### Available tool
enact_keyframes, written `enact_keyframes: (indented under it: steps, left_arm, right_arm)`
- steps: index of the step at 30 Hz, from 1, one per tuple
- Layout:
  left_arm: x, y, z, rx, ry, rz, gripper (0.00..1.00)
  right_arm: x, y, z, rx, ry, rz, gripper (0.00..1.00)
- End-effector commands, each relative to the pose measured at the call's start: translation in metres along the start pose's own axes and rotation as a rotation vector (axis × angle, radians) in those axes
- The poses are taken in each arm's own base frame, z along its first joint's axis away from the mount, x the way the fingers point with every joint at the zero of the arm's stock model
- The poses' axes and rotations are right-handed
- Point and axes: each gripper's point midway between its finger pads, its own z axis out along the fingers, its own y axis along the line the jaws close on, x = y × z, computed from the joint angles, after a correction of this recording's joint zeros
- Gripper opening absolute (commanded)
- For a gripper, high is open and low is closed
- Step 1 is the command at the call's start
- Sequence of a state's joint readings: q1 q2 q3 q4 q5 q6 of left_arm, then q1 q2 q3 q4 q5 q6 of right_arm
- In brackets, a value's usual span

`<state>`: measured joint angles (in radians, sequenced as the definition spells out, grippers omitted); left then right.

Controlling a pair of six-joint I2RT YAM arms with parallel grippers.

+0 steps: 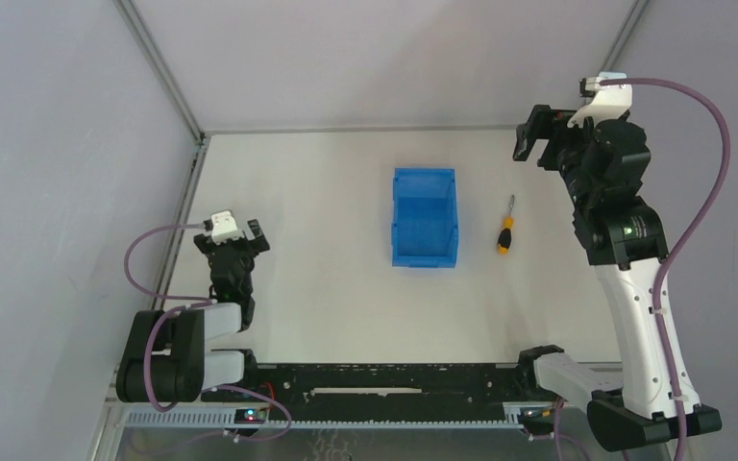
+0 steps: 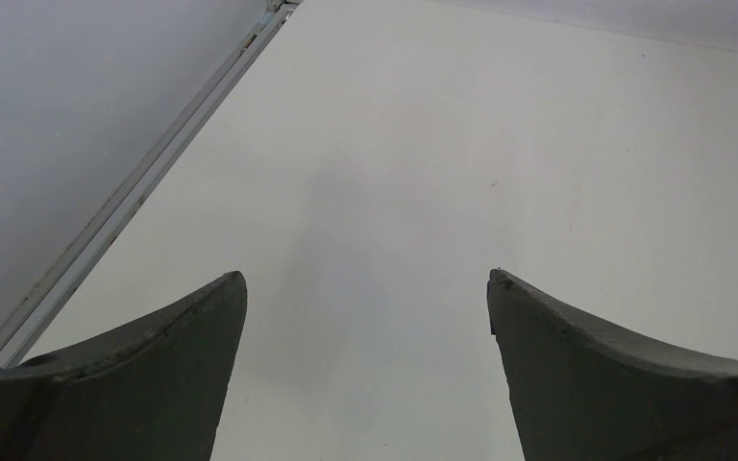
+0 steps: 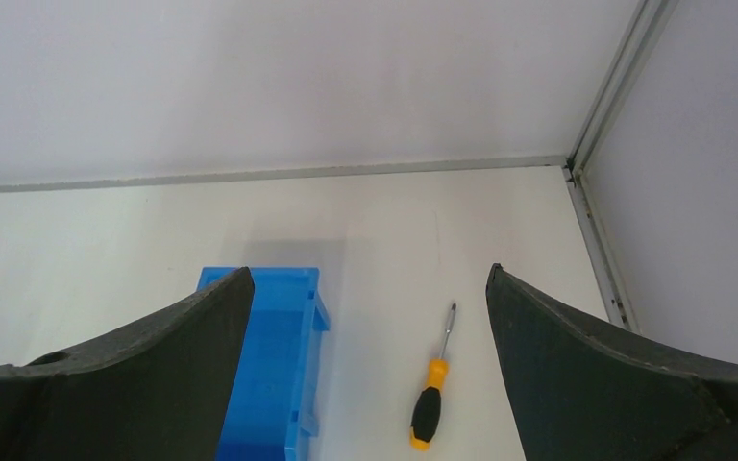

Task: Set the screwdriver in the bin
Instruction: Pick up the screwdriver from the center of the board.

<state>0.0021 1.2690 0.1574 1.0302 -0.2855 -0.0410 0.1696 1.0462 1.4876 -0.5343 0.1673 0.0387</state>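
My right gripper is raised well above the orange front of the screwdriver's handle (image 1: 508, 222) (image 3: 437, 371). Next, it lowers its open fingers astride it, where both sides are clear.
The screwdriver (image 1: 505, 231), with an orange-and-black handle and thin silver shaft, lies flat on the white table just right of the blue bin (image 1: 424, 230), shaft pointing away from the arms. The bin is empty. In the right wrist view the screwdriver (image 3: 430, 401) lies between my open fingers, with the bin (image 3: 279, 365) to its left. My right gripper (image 1: 536, 134) is open and empty, raised high beyond the screwdriver. My left gripper (image 1: 240, 240) is open and empty at the table's left side; its wrist view (image 2: 365, 288) shows only bare table.
Grey enclosure walls with metal frame rails (image 1: 187, 192) border the table at left, back and right. A black rail (image 1: 384, 376) runs along the near edge between the arm bases.
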Motion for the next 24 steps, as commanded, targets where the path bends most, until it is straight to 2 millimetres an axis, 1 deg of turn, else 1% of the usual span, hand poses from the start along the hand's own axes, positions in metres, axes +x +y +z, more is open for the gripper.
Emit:
enact_keyframes:
  steps: [1,4,9,14,19,24]
  left_arm:
    - [-0.026,-0.002,0.007,-0.005,-0.073,0.003,1.00]
    - [-0.025,-0.002,0.007,-0.005,-0.070,0.003,1.00]
    - [-0.025,-0.002,0.007,-0.006,-0.071,0.003,1.00]
    - [-0.025,-0.002,0.007,-0.005,-0.071,0.003,1.00]
    - [-0.025,-0.002,0.007,-0.005,-0.071,0.003,1.00]
    - [-0.025,-0.002,0.007,-0.005,-0.071,0.003,1.00]
  right_arm:
    - [-0.003,-0.004,-0.002,0.021,0.031,-0.007,1.00]
    - [0.006,-0.005,0.006,0.030,0.063,-0.012,1.00]
    - [0.028,-0.011,0.028,0.054,0.139,-0.018,1.00]
    - [0.063,-0.021,0.056,0.095,0.235,-0.015,1.00]
    - [0.111,-0.031,0.084,0.115,0.323,-0.002,1.00]
    - [0.174,-0.049,0.110,0.162,0.468,0.034,1.00]
